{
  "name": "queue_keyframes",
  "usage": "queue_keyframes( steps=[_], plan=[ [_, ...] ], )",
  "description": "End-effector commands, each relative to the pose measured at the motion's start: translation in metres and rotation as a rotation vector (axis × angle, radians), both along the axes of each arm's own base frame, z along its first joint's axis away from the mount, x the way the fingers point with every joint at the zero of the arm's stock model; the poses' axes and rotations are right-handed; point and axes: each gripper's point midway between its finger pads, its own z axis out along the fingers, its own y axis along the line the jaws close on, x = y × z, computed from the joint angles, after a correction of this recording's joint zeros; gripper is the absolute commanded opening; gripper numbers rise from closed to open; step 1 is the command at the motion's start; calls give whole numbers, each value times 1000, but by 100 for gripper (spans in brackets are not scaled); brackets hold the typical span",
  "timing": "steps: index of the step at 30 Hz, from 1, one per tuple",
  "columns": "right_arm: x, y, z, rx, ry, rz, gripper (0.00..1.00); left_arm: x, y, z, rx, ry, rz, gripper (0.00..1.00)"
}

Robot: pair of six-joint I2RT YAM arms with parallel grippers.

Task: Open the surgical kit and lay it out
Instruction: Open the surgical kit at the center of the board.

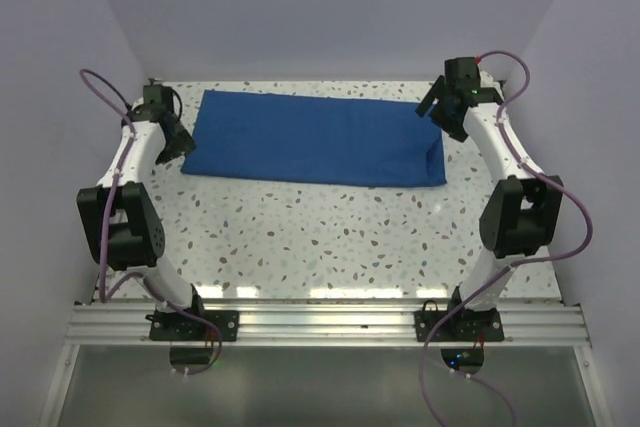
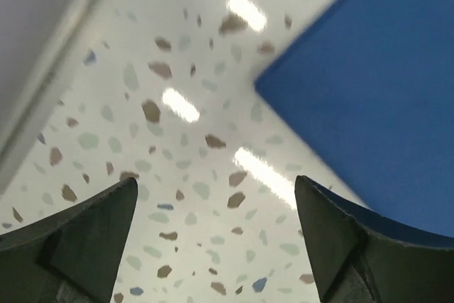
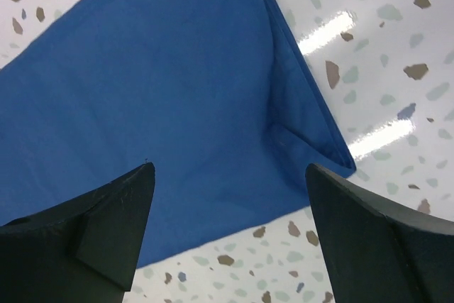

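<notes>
My right gripper will next move outward and down onto the upper layer's end edge toward the far side of the wrap, since the layer below shows past that edge.
The surgical kit is a royal-blue cloth wrap [image 1: 315, 139], folded into a long flat rectangle lying across the far part of the speckled table. The steel tray, tweezers and scissors are out of view. My left gripper [image 1: 170, 145] is open and empty just off the wrap's left end; in the left wrist view [image 2: 216, 207] it hangs over bare table with the wrap's corner [image 2: 369, 104] to the right. My right gripper [image 1: 441, 107] is open and empty above the wrap's right end; in the right wrist view [image 3: 230, 204] the blue cloth [image 3: 163, 90] with a folded edge lies between and beyond the fingers.
The white speckled table [image 1: 330, 237] is enclosed by pale walls at the back and both sides. An aluminium rail [image 1: 320, 325] with the two arm bases runs along the near edge. Purple cables loop beside both arms.
</notes>
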Motion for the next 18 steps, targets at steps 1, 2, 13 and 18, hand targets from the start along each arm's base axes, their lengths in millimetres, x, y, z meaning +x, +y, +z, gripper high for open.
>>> queue_keyframes(
  steps=[1,2,13,18],
  plan=[
    [34,1,1,3,-53,-47,91,-27,-32,-54,-85,142,-111,96],
    [41,-1,5,-5,-68,-59,91,-29,-34,-57,-93,137,-114,96],
    [102,-18,-37,-105,-63,-133,89,-57,-41,-59,-118,176,-114,88],
    [126,-25,-55,-130,-69,-179,87,-61,-38,-52,-106,185,-97,86]
  ],
)
